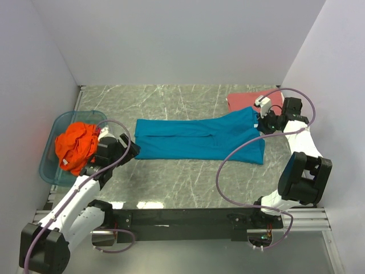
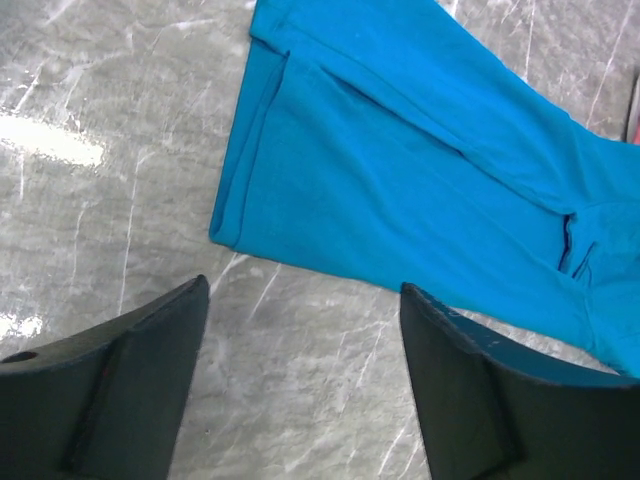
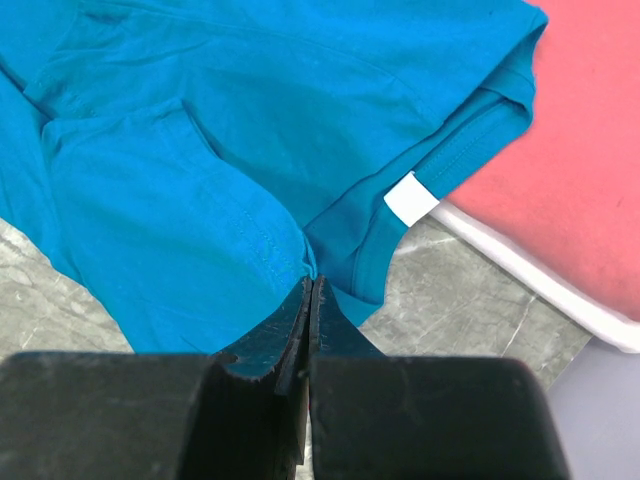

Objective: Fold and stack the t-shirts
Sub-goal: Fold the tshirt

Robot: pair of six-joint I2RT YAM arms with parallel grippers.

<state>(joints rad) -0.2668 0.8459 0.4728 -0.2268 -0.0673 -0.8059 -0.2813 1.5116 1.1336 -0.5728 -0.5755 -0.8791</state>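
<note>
The near flap's inner hem corner (image 1: 138, 137) (image 2: 286, 64) is outward of and below my left gripper. My left gripper should next move outward and down and close on its exposed edge.
The teal blue t-shirt (image 1: 199, 138) lies on the marble table, folded lengthwise into a long band. My right gripper (image 1: 263, 124) is shut on its collar end; in the right wrist view the cloth (image 3: 250, 180) is pinched at the closed tips (image 3: 311, 283), near the white neck label (image 3: 411, 195). My left gripper (image 1: 132, 149) is open and empty just off the shirt's left hem (image 2: 240, 225), over bare table (image 2: 300, 290). The dusty red t-shirt (image 1: 254, 100) lies folded at the back right, also in the right wrist view (image 3: 590, 150). The bright orange t-shirt (image 1: 77, 144) is crumpled in the tub.
A translucent blue plastic tub (image 1: 51, 165) stands at the left edge, beside my left arm. White walls close the table at the back and both sides. A purple cable (image 1: 228, 165) loops over the table near the right arm.
</note>
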